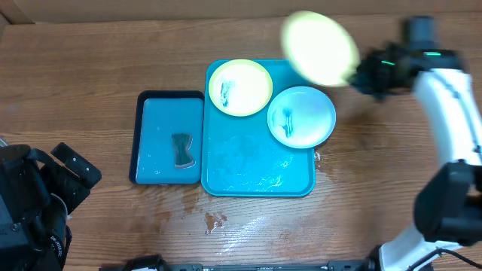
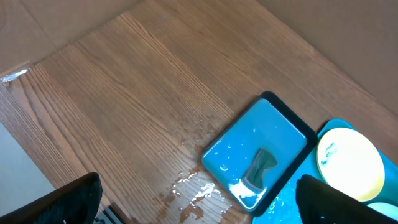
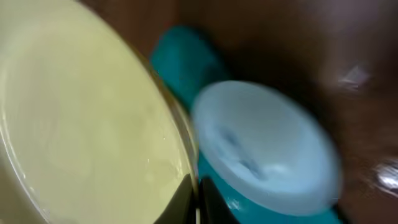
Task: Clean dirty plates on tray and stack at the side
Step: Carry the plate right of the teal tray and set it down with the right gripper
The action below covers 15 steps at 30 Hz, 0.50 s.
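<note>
I need to pull my right gripper back, then lower and release the yellow-green plate onto empty wood beside the tray (image 1: 356,152), as that wood is below and back from my gripper.
My right gripper (image 1: 354,71) is shut on the rim of a yellow-green plate (image 1: 319,47) and holds it in the air over the tray's far right corner; the plate is blurred. In the right wrist view the plate (image 3: 81,124) fills the left and my fingers (image 3: 198,199) pinch its edge. A second yellow-green plate (image 1: 239,87) with dark smears and a teal-rimmed plate (image 1: 301,115) with dark smears sit on the light-teal tray (image 1: 248,169). My left gripper (image 2: 199,205) is open and empty, raised high at the front left.
A smaller dark-rimmed blue tray (image 1: 154,150) lies left of the big tray with a grey sponge (image 1: 182,150) on it. Water puddles (image 1: 215,220) lie on the wooden table in front of the trays. The left arm (image 1: 38,203) is at the front left.
</note>
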Motion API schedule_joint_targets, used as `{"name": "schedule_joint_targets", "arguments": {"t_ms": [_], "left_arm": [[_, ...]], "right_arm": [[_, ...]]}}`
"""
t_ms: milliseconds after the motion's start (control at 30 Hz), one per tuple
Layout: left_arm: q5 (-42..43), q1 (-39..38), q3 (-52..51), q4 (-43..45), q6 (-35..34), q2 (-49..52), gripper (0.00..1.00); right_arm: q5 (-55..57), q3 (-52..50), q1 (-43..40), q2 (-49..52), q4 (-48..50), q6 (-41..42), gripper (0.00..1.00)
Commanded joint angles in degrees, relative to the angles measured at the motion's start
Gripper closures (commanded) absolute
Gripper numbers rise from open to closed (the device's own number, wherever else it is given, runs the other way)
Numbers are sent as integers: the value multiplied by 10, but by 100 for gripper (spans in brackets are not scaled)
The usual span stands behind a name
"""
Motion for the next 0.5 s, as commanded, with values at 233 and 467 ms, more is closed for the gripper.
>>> {"name": "schedule_joint_targets", "arguments": {"t_ms": [233, 467], "left_arm": [[-10, 3, 1, 0, -10, 1, 0], [-10, 3, 1, 0, -10, 1, 0]], "right_arm": [[314, -52, -148, -31, -153, -101, 96], [336, -197, -144, -31, -110, -101, 96]]}}
